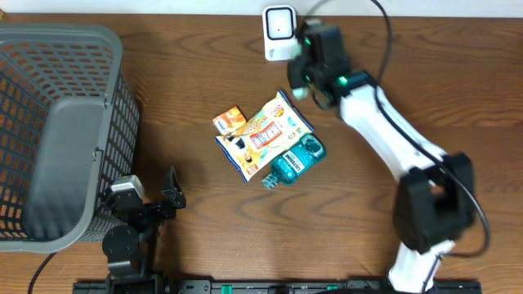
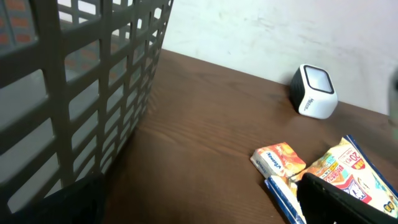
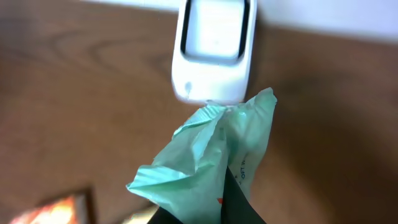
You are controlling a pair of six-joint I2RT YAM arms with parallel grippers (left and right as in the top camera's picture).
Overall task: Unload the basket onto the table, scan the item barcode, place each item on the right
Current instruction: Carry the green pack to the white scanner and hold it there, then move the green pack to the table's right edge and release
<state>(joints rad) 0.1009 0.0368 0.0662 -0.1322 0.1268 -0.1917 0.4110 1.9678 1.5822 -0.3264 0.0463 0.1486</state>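
Observation:
I will swing my right gripper away from the scanner and down, then release the packet on bare tabletop to the gripper's right in the overhead view.
The item is a crumpled mint-green packet, and my right gripper is shut on its lower end. The packet's top edge reaches the front of the white barcode scanner at the back of the table. From overhead, the right gripper hangs just in front of the scanner, and the packet is mostly hidden under it. No barcode shows on the packet. My left gripper rests open and holds nothing beside the basket, far from the scanner.
A large grey mesh basket fills the left side. Mid-table lie a small orange box, a yellow-and-blue snack bag and a teal bottle. The left wrist view shows the basket wall, the box and the bag.

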